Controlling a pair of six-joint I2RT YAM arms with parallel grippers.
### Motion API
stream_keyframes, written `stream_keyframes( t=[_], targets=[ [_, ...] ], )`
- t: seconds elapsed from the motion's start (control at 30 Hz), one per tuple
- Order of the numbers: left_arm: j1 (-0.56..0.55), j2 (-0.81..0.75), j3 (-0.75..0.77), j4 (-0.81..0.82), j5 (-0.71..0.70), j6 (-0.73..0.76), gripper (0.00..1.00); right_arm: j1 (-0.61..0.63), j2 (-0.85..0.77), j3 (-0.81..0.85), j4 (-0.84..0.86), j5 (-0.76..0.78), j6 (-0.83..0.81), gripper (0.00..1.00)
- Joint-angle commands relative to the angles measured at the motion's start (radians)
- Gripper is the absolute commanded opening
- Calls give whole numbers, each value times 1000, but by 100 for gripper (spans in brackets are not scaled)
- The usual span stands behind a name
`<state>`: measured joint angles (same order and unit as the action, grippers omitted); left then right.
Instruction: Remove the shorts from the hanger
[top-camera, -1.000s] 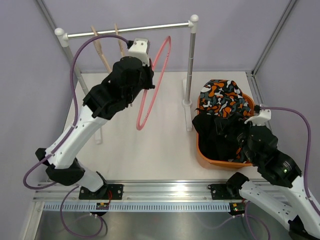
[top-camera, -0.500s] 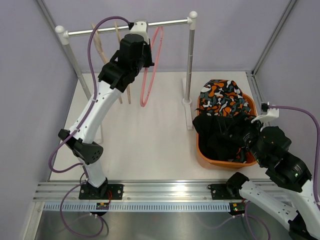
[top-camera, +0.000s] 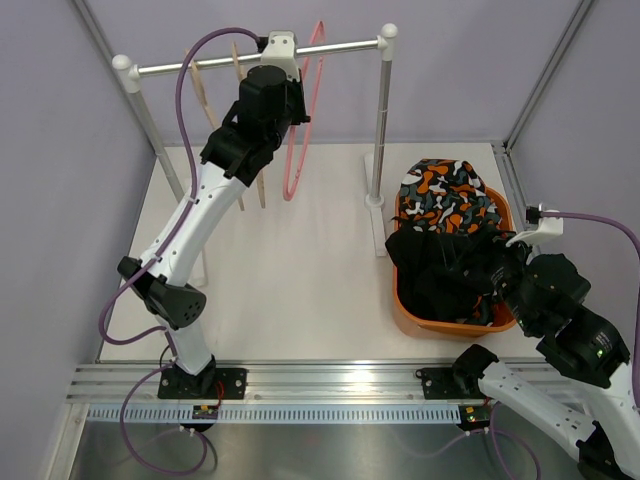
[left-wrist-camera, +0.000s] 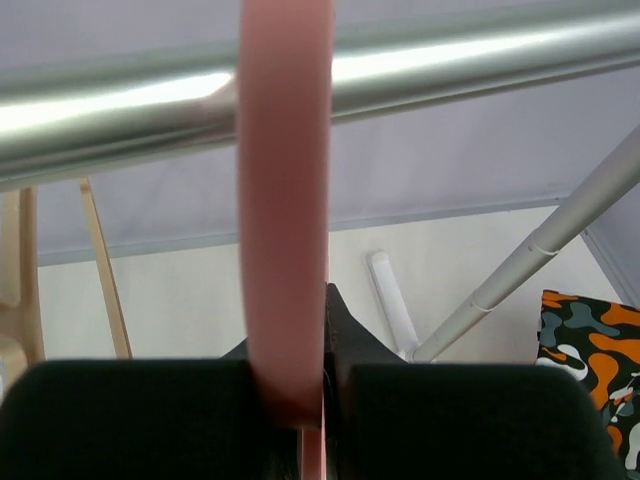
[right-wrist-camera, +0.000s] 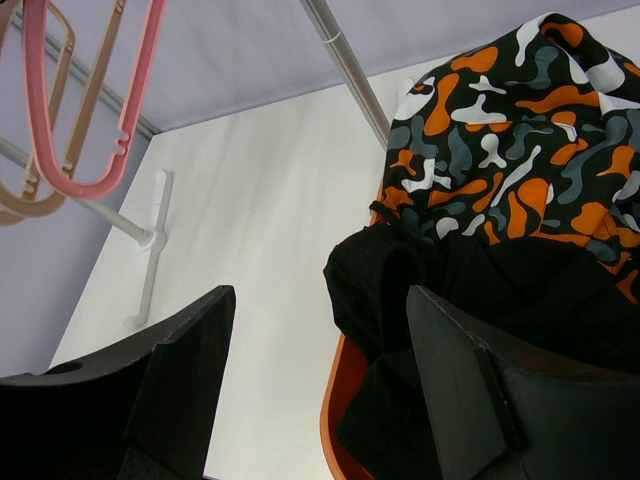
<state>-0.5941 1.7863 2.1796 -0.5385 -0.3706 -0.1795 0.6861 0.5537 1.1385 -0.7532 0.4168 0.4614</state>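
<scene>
Next, my left gripper shifts along the bar toward the wooden hangers and releases it, since the pink hanger is bare with its loop at the metal bar.
The pink hanger is bare, and its top loop lies against the metal rail. My left gripper is shut on the pink hanger just below the rail. The shorts lie in the orange basket at the right: the patterned pair at the back, black ones in front. My right gripper hovers open over the basket's near right side, holding nothing. In the right wrist view its fingers straddle the black shorts and the basket rim.
Two wooden hangers hang on the rail's left part. The rack's right post stands between the pink hanger and the basket, its foot on the table. Frame posts stand at the corners.
My left arm carried the pink hanger toward the back, to the rail. My right gripper rose a little, off the black shorts.
</scene>
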Motion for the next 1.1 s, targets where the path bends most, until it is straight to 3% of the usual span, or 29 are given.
stream_keyframes(
  t=[0.0,0.13,0.7,1.07],
  targets=[
    [5,-33,46,94,-40,21,1,-3,-5,23,-6,-9,-26,78],
    [20,19,114,64,-47,15,3,-3,0,26,-8,-22,-27,79],
    [89,108,98,23,56,-43,8,-3,9,23,-38,-49,-15,79],
    [89,-42,-75,103,85,-28,24,-3,8,23,-51,-47,-15,79]
  ],
)
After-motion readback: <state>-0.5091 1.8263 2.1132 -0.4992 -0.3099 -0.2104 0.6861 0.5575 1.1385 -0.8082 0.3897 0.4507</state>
